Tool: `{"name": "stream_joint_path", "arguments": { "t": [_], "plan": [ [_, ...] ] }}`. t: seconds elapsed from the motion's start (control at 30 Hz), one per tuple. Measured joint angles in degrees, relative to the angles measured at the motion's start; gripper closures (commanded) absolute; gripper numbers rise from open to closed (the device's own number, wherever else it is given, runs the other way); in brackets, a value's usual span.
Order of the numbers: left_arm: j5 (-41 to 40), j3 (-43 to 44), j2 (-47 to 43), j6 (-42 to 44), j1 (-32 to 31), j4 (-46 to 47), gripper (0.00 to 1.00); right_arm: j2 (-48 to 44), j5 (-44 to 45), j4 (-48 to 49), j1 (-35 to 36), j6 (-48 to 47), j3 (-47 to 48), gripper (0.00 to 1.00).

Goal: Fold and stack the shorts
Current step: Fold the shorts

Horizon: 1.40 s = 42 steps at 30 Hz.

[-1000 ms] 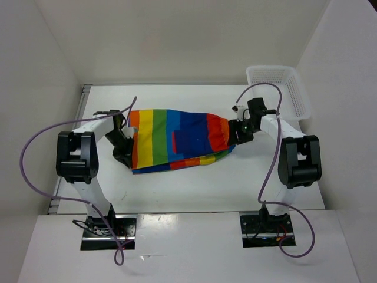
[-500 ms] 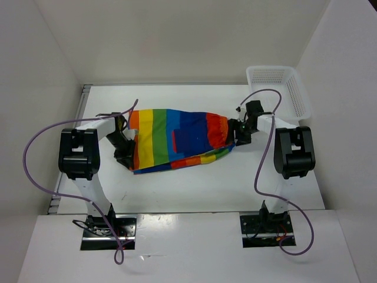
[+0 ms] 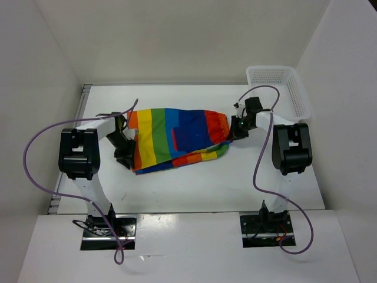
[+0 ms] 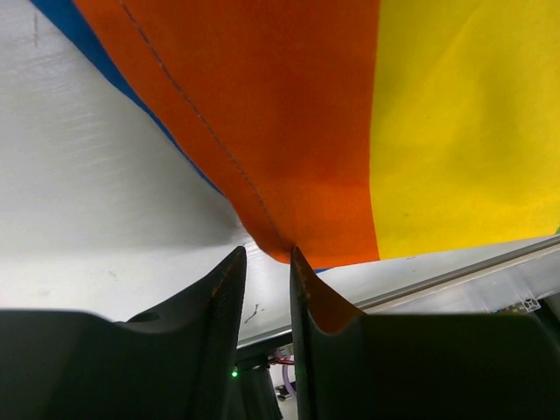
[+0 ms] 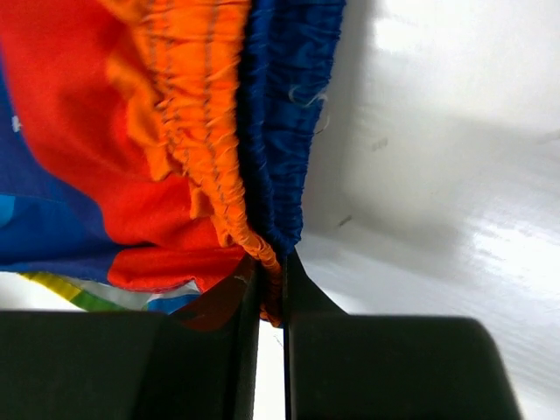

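The orange hem lies to the left of the waistband in the top view. My right gripper will next lift the waistband over the outstretched shorts toward the orange hem (image 3: 136,151) and let go.
The rainbow-striped shorts (image 3: 177,138) lie flat across the middle of the table, blue patch pocket on top and waistband to the right. At their left hem, my left gripper (image 3: 125,154) has its jaws a narrow gap apart. The orange hem corner (image 4: 276,249) lies just at the fingertips, and bare table shows between the fingers. My right gripper (image 3: 233,133) is at the waistband end, and its jaws are shut on the gathered orange and blue elastic (image 5: 262,254). The left gripper (image 4: 267,255) and right gripper (image 5: 271,267) each fill the bottom of their own wrist view.
A white lattice basket (image 3: 297,94) stands at the back right corner, just behind the right arm. White walls enclose the table on the left, back and right. Purple cables loop from both arms. The table's left edge strip (image 3: 82,106) is near the left arm.
My right gripper closed on the waistband, and the shorts' right end shifted slightly left. My left jaws parted a little at the hem.
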Motion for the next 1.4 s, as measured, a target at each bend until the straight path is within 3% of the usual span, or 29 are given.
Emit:
{"name": "stream_joint_path", "arguments": {
  "t": [0.2, 0.27, 0.47, 0.7, 0.9, 1.1, 1.4],
  "plan": [
    [-0.48, 3.10, -0.04, 0.00, 0.15, -0.79, 0.61, -2.58, 5.18, -1.11, 1.75, -5.31, 4.59, 1.00],
    [-0.72, 6.29, -0.22, 0.00, 0.24, -1.07, 0.56, -5.01, 7.45, -1.42, 2.43, -7.04, 5.81, 1.00],
    [-1.07, 16.74, -0.42, 0.00, -0.66, -0.09, 0.54, -12.63, 14.10, -1.81, 4.15, -12.13, 7.82, 1.00],
    [-1.95, 25.33, 8.96, 0.00, -6.58, 4.48, 0.53, -14.97, 20.98, -1.97, 8.83, -20.37, 11.28, 1.00],
    [-4.02, 27.58, 16.02, -0.02, -9.66, 4.92, 0.51, -14.80, 25.07, -2.49, 18.08, -28.30, 15.65, 1.00],
    [-5.79, 29.20, 17.14, -0.02, -9.97, 6.97, 0.66, -10.91, 27.91, -2.25, 28.76, -33.14, 23.65, 1.00],
    [-4.42, 30.97, 18.29, -0.02, -9.90, 7.41, 0.69, 6.49, 24.65, -3.06, 42.82, -34.73, 39.01, 1.00]
  ]
}}
